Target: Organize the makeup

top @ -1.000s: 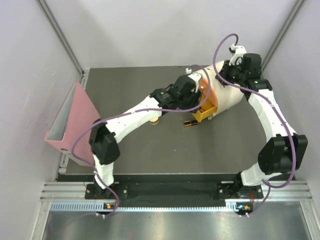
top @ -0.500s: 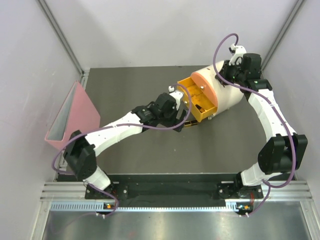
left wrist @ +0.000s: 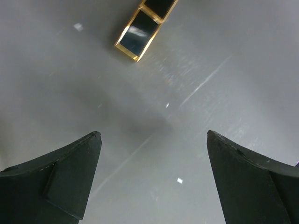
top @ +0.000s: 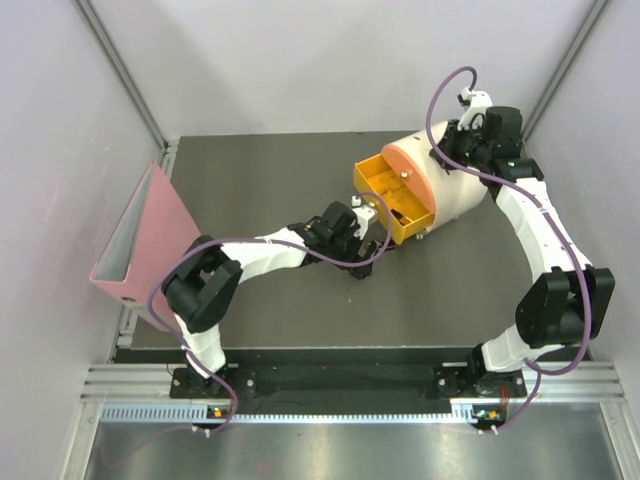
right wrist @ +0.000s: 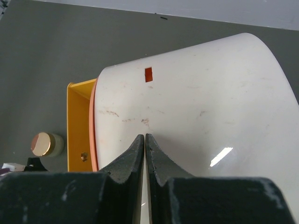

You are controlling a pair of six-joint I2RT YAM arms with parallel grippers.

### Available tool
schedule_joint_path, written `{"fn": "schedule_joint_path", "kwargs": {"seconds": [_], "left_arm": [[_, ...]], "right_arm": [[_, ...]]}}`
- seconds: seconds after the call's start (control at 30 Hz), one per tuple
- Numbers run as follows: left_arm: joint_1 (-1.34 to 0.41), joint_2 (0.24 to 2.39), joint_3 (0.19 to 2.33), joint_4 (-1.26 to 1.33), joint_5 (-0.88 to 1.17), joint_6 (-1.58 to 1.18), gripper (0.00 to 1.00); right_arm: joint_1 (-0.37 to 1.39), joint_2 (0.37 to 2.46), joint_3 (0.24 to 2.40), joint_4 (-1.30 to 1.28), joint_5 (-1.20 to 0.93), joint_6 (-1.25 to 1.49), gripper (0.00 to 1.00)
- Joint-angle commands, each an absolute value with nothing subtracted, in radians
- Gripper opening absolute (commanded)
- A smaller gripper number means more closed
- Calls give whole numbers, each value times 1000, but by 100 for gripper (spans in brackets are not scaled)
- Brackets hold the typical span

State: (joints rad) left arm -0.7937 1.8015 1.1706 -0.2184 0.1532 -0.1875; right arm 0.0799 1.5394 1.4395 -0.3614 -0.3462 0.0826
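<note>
My left gripper brings its open fingers outward over bare table toward the drawers and around the case's near end next, since the black-and-gold case lies outward.
My left gripper is open and empty, low over the dark table just in front of the drawers. In the left wrist view its fingertips stand wide apart around bare table. A black-and-gold rectangular case lies on the table ahead of them, apart from them. My right gripper is shut with nothing in it, its tips against the top of the cream box. A round gold-topped compact sits on the table left of the box. The peach tubes do not show.
The cream box stands at the back right with one orange-yellow drawer pulled open toward the left. A pink binder leans at the table's left edge. Grey walls close in the sides and back.
My left gripper has drawn back from the drawers toward me and come down near the table by the case. The open drawer now shows. The right arm has not moved.
</note>
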Motion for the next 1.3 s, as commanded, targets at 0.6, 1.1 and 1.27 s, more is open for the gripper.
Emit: {"fn": "schedule_joint_path", "kwargs": {"seconds": [0.6, 1.1, 1.27], "left_arm": [[-766, 2029, 1290, 28, 157, -252, 99], [-762, 2094, 1298, 94, 233, -268, 93], [-765, 2109, 1310, 63, 258, -261, 85]], "right_arm": [[74, 1643, 1364, -696, -298, 52, 6], [74, 1647, 1390, -739, -287, 23, 6], [74, 1646, 1390, -739, -288, 21, 6]]}}
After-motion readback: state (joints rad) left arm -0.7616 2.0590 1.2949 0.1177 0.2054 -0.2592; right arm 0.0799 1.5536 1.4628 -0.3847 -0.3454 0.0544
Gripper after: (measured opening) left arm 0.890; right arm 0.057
